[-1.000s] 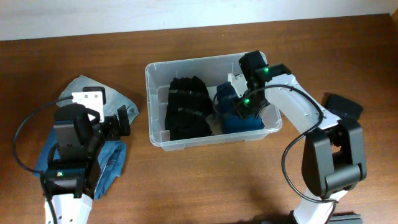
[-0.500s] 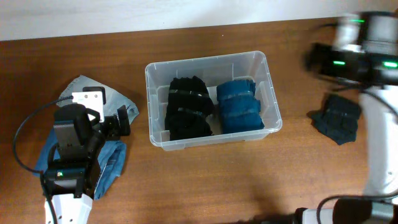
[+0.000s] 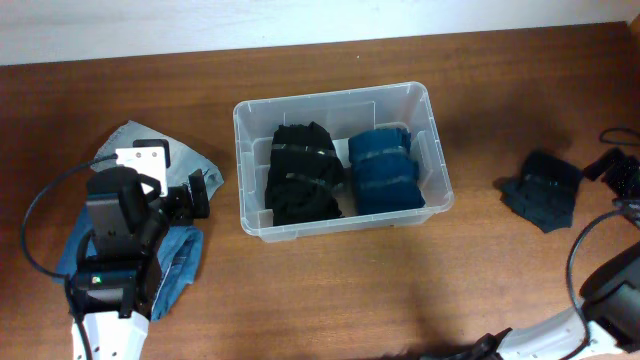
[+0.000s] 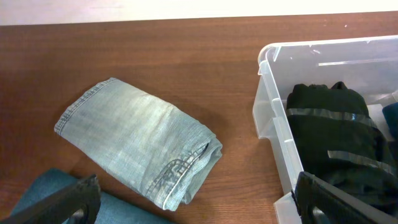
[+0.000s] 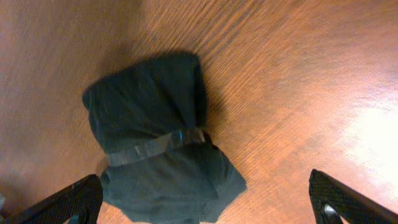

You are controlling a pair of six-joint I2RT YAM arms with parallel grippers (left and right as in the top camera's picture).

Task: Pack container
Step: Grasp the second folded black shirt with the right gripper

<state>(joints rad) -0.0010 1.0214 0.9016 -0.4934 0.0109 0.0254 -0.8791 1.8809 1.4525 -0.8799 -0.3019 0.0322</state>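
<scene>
The dark green bundle's taped side (image 3: 566, 185) lies below my right gripper, to its left in the overhead view. I should next move down toward the container (image 3: 432, 150) onto it.
The clear container (image 3: 432, 150) stands mid-table with a black taped bundle (image 3: 300, 172) and a blue taped bundle (image 3: 385, 170) side by side inside. My right gripper (image 5: 205, 205) hangs open over a dark green taped bundle (image 5: 155, 143), which lies on the wood at the far right (image 3: 542, 190); nothing is between the fingers. My left gripper (image 4: 199, 205) is open too, high over the table left of the container's rim (image 4: 268, 118), in front of a folded light denim piece (image 4: 140, 149).
A darker blue denim piece (image 4: 31, 196) lies under the left arm (image 3: 120, 230) at the table's left front. The right arm (image 3: 615, 172) sits at the right edge of the overhead view. Bare wood lies between container and dark bundle.
The right gripper opened, left the blue bundle in the container, and swung out to the far right over the dark bundle. The left arm has not moved.
</scene>
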